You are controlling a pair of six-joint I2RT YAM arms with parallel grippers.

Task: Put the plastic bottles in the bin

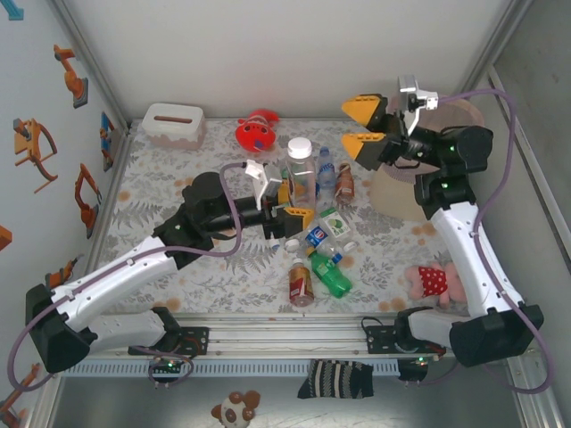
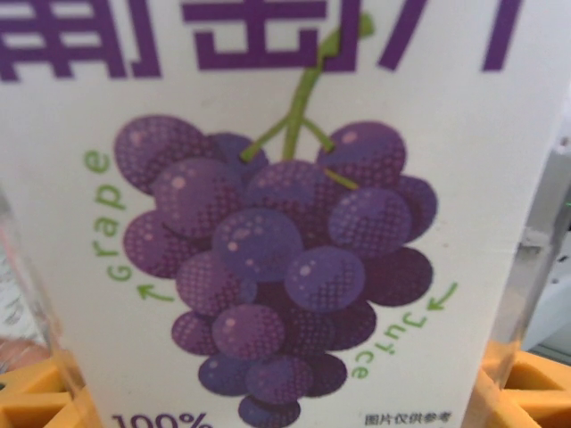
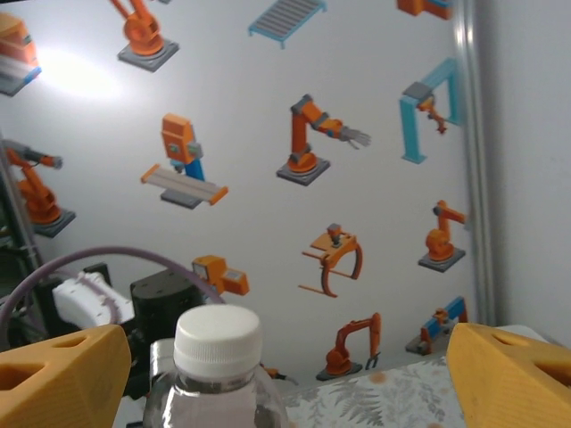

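My right gripper moves down and across to the clear bottle's body (image 3: 217,410) below the cap (image 3: 219,334) next, since that body is still beyond its open fingers and lower than they are.
A tall clear grape juice bottle (image 1: 302,174) with a white cap is held upright above the table. My left gripper (image 1: 293,203) holds it, one orange finger on each side of the bottle's lower body. The bottle's purple grape label (image 2: 285,267) is right up against the left wrist camera, with orange fingertips (image 2: 36,397) at the bottom corners. My right gripper (image 1: 364,127) hangs open and empty above the table, beside the pale pink bin (image 1: 393,198). The bottle's white cap (image 3: 219,334) shows low between the right fingers. More bottles lie nearby: a blue-capped one (image 1: 326,169), a brown one (image 1: 344,183) and a green one (image 1: 331,275).
A white tissue box (image 1: 174,123) and a red plush toy (image 1: 257,132) sit at the back. A pink doll (image 1: 437,283) lies by the right arm's base. A brown bottle with a red label (image 1: 302,283) rests near the front edge. Walls close in left and back.
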